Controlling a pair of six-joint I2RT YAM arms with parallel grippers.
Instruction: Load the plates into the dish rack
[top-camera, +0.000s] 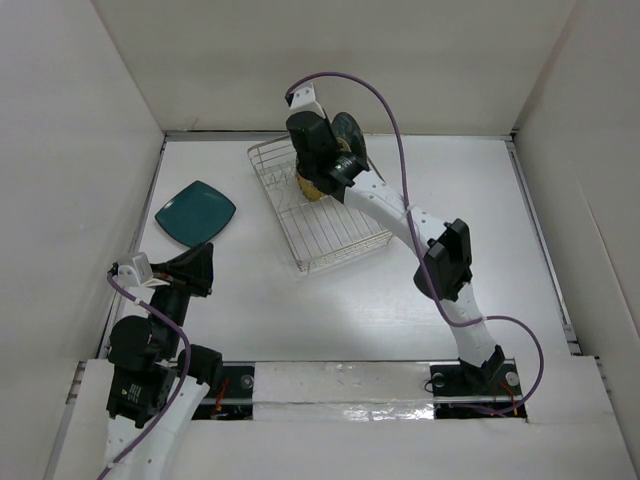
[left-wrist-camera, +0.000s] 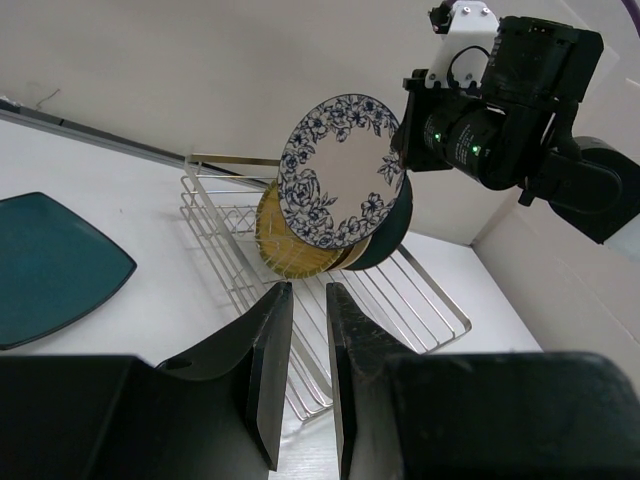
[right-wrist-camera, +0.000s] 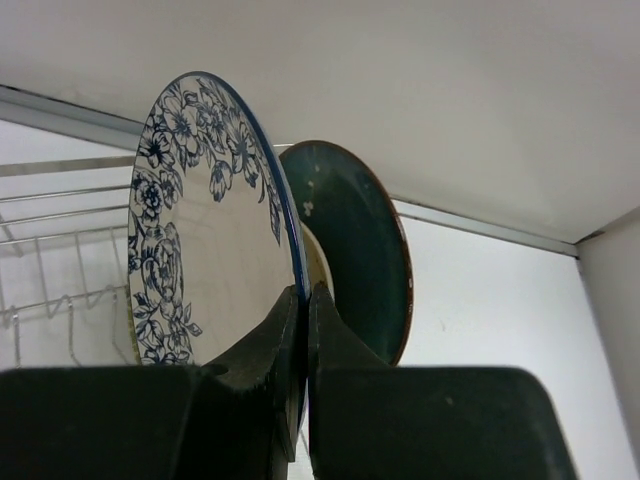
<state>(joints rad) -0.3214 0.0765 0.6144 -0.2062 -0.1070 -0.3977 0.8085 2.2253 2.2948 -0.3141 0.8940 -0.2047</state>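
Note:
Next, my right gripper goes past the gold-brown plate toward the square plate's side of the rack (top-camera: 330, 235) and lowers, as the wires there stand empty.
The silver wire dish rack (top-camera: 330, 235) stands at the table's middle back. At its far end several plates stand on edge: a gold-brown round one (left-wrist-camera: 288, 245), a dark teal round one (left-wrist-camera: 392, 232) and a sliver of a cream one (right-wrist-camera: 316, 262). My right gripper (right-wrist-camera: 305, 292) is shut on the rim of the large blue-and-white patterned plate (right-wrist-camera: 200, 250) and holds it upright over the rack, in front of the dark teal plate (right-wrist-camera: 360, 250). A teal rounded-square plate (top-camera: 195, 212) lies flat on the table to the left. My left gripper (left-wrist-camera: 308, 300) is empty, its jaws narrowly parted, near the table's front left (top-camera: 200, 265).
White walls close in the table at the back and both sides. The right arm (top-camera: 445, 260) reaches diagonally over the table to the rack (left-wrist-camera: 420, 300). The square plate (left-wrist-camera: 50, 265) lies left of the rack, close to the left wall.

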